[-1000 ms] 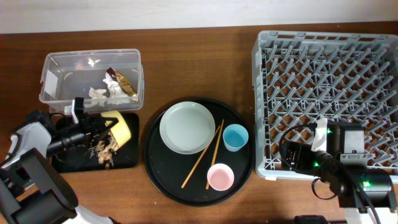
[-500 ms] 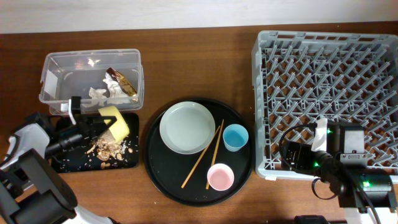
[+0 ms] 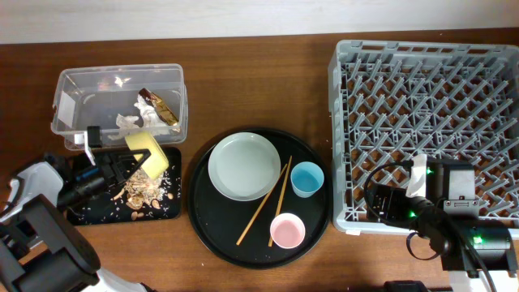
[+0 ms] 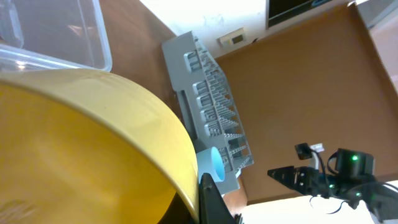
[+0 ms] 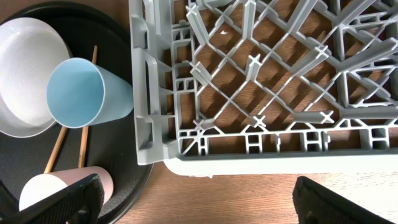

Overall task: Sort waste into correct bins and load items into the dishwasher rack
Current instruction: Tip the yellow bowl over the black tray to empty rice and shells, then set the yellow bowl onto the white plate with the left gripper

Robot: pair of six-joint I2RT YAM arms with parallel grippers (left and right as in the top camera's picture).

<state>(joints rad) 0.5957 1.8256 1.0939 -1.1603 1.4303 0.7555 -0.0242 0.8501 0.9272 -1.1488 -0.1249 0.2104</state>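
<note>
The robot will next swing its left gripper over the grey-green plate (image 3: 243,165), turn the tipped bowl level and lower it there, because the tan scraps (image 3: 139,193) are on the shallow tray.
My left gripper (image 3: 130,165) is shut on the rim of the small yellow bowl (image 3: 148,151), tipped on edge over the shallow black tray (image 3: 166,209); the bowl (image 4: 81,137) fills the lower left of the left wrist view. Tan food scraps (image 3: 139,193) lie on that tray. The clear tub (image 3: 77,101) holds white tissue (image 3: 132,122) and the gold-brown wrapper (image 3: 158,105). The grey-green plate (image 3: 243,165), blue cup (image 3: 307,178) and pink cup (image 3: 287,230) sit on the round black tray (image 3: 212,231). My right gripper (image 5: 199,199) is open at the front edge of the grey rack (image 3: 430,122).
Wooden chopsticks (image 3: 263,204) lie across the round tray between the plate and the cups. The rack (image 5: 261,81) is close above my right fingers; the blue cup (image 5: 84,93) and pink cup (image 5: 59,186) lie to their left.
The yellow bowl has lifted and moved back toward the clear tub, tipping further. More scraps now lie spread on the black tray. The right arm has not moved.
</note>
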